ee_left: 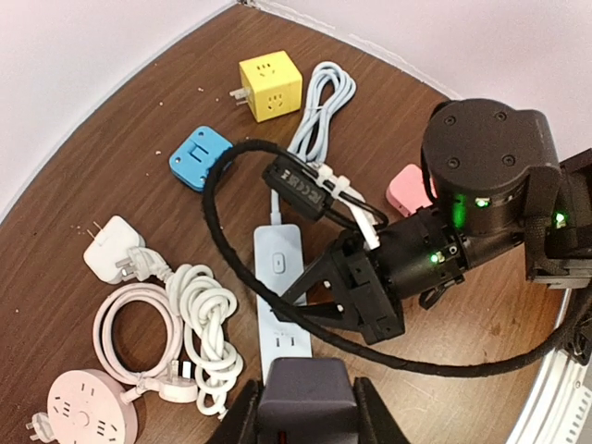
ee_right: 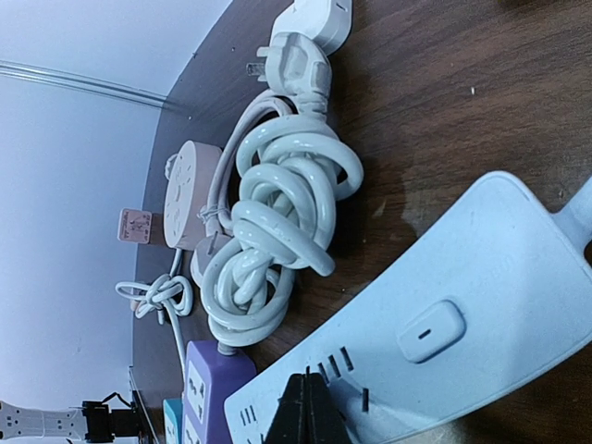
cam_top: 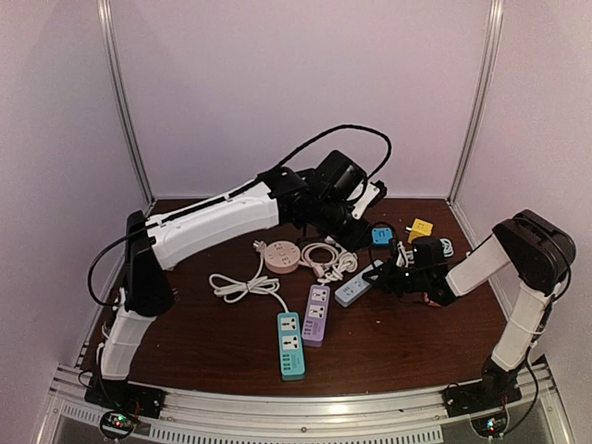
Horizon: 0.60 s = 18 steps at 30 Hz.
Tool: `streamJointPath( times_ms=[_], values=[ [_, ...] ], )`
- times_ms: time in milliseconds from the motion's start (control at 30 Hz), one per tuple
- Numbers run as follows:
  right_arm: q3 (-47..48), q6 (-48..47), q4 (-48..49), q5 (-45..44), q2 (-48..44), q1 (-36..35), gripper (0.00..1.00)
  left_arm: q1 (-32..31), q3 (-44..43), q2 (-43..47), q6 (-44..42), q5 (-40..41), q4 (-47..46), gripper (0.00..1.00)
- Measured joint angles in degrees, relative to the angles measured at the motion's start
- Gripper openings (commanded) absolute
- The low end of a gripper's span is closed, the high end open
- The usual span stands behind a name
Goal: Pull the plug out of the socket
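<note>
Bare tabletop lies to the left in the top view, past the pink socket, so my left gripper should swing over there next and go down to release.
A light-blue power strip (cam_top: 354, 289) lies on the brown table, right of centre; it also shows in the left wrist view (ee_left: 277, 264) and the right wrist view (ee_right: 481, 305). My left gripper (ee_left: 305, 412) is shut on a dark grey plug block (ee_left: 305, 388) and holds it over the strip's near end, seemingly lifted clear of the sockets. In the top view the left gripper (cam_top: 361, 205) is raised at the back. My right gripper (cam_top: 390, 277) is shut, with its tips pressed on the strip's face (ee_left: 276, 313), (ee_right: 310, 402).
A coiled white cable (ee_left: 199, 324), a white charger (ee_left: 111, 250) and a pink round socket (ee_left: 88, 416) lie left of the strip. A blue adapter (ee_left: 199, 157) and a yellow cube (ee_left: 268, 85) lie behind. Purple (cam_top: 317, 314) and teal (cam_top: 290, 344) strips lie nearer. A black arm cable (ee_left: 213, 231) loops over the strip.
</note>
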<state>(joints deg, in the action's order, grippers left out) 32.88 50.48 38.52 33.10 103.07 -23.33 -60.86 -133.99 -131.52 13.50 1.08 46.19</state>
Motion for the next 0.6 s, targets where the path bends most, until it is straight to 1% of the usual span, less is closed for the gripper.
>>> streamJointPath(
  times_ms=[67, 167, 267, 333, 400, 467, 600],
  values=[
    [0.3, -0.2, -0.9, -0.1, -0.3, 0.0, 0.00, 0.2, 0.9, 0.9, 0.8, 0.0, -0.5, 0.00],
    [1.1, -0.8, -3.6, -0.3, -1.1, 0.0, 0.00, 1.3, 5.1, 3.1, 2.0, 0.0, -1.7, 0.00],
    [2.5, -1.6, -7.6, -0.7, -2.4, 0.0, 0.00, 3.5, 12.1, 6.6, 3.7, -0.1, -3.0, 0.00],
    [4.0, -2.4, -12.1, -1.6, -3.5, -0.1, 0.01, 5.6, 17.7, 10.0, 5.4, -0.3, -4.6, 0.00],
    [5.3, -3.2, -16.4, -2.3, -4.6, -0.3, 0.04, 8.1, 23.6, 13.9, 7.3, -0.6, -7.2, 0.00],
    [6.8, -4.3, -21.5, -3.8, -6.1, -0.7, 0.11, 11.0, 28.9, 17.6, 9.1, -1.0, -9.1, 0.00],
    [10.1, -7.0, -30.1, -6.3, -10.1, -1.5, 0.28, 18.0, 36.9, 22.9, 12.4, -2.8, -13.6, 0.00]
  ],
)
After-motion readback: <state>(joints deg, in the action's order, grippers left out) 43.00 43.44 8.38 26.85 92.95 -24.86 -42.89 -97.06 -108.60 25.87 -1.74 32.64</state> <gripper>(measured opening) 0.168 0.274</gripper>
